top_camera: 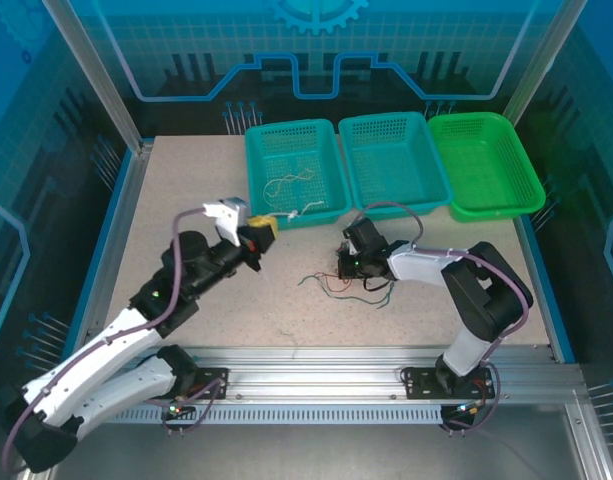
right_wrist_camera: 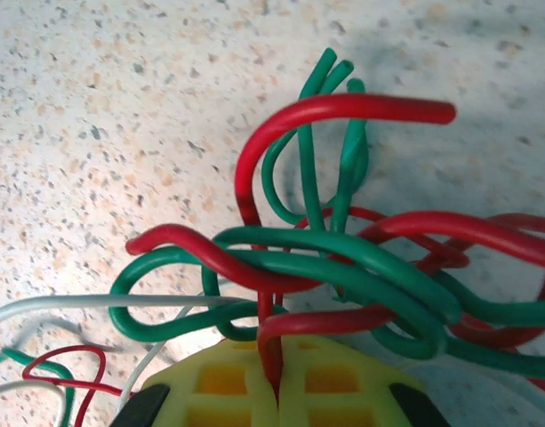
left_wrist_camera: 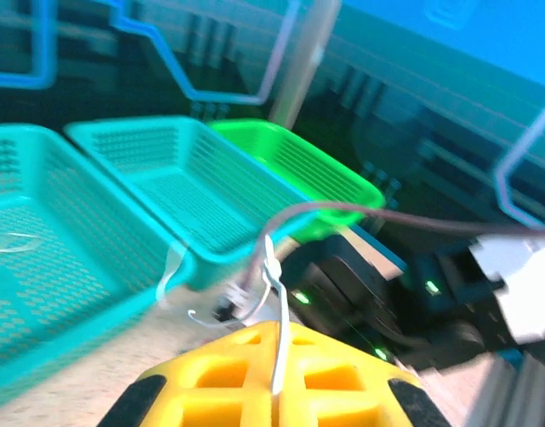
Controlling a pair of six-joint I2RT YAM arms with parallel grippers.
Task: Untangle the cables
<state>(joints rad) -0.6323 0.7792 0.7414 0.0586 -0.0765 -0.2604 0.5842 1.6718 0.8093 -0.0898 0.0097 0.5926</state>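
Observation:
I need to raise my left gripper outward, then lower it over the teal basket to release this white cable, as that basket is outward and already holds white cables.
A knot of red and green cables (right_wrist_camera: 343,258) hangs from my right gripper above the speckled table, with thin white strands (right_wrist_camera: 76,307) at its left. My right gripper (right_wrist_camera: 274,378) is shut on a red cable (right_wrist_camera: 272,342) at the knot's near edge. From above, the knot (top_camera: 351,285) sits mid-table beside the right gripper (top_camera: 348,262). My left gripper (top_camera: 258,232) is raised near the left teal basket and shut on a white cable (top_camera: 286,214). At the left wrist the white cable (left_wrist_camera: 276,302) rises from between the closed yellow fingers (left_wrist_camera: 245,374). More white cables (top_camera: 291,185) lie in that basket.
Three baskets stand in a row at the table's far edge: a left teal basket (top_camera: 291,126), a middle teal basket (top_camera: 386,118) and a green basket (top_camera: 476,118). Blue enclosure walls and metal posts surround the table. A rail runs along the near edge (top_camera: 316,365).

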